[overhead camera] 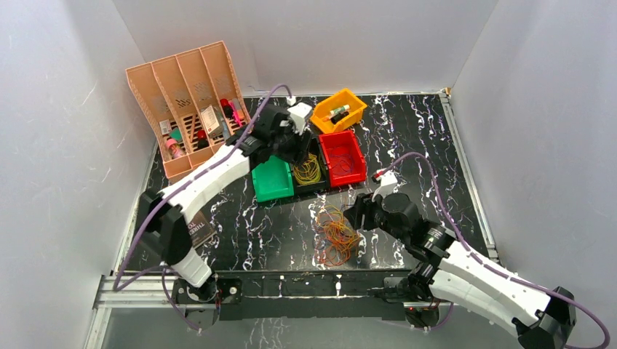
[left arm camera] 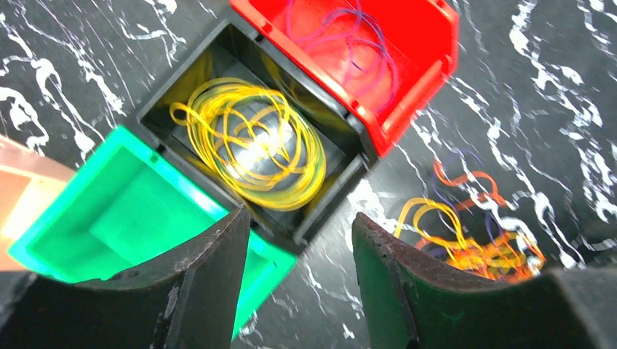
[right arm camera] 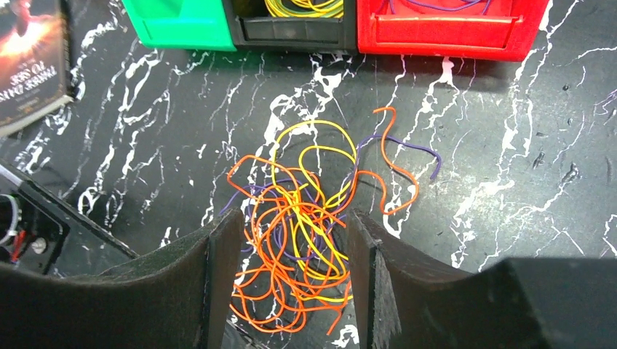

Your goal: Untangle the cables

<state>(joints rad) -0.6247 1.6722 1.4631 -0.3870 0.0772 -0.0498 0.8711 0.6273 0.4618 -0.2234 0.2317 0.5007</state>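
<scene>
The left gripper should next move back from the black bin and down onto the orange loop at the tangle's edge (overhead camera: 318, 223) (left arm camera: 421, 242), where it sticks out from the pile.
A tangle of orange, yellow and purple cables (overhead camera: 336, 234) (right arm camera: 298, 233) lies loose on the black marble table, in front of three bins. My right gripper (right arm camera: 292, 218) (overhead camera: 358, 213) hangs open just above that tangle, and the wires show in the gap between its fingers. My left gripper (left arm camera: 300, 218) (overhead camera: 300, 143) is open and empty over the near edge of the black bin (left arm camera: 342, 185), which holds coiled yellow cables (left arm camera: 251, 142) (overhead camera: 308, 171). The red bin (left arm camera: 407, 94) (overhead camera: 343, 161) has purple cables (left arm camera: 349, 43) in it. The green bin (left arm camera: 109, 211) (overhead camera: 271, 179) is empty.
A peach file organiser (overhead camera: 185, 109) with small items stands at the back left. A yellow bin (overhead camera: 338, 110) sits behind the red one. A book (overhead camera: 200, 229) (right arm camera: 33, 58) lies near the left arm's base. White walls enclose the table.
</scene>
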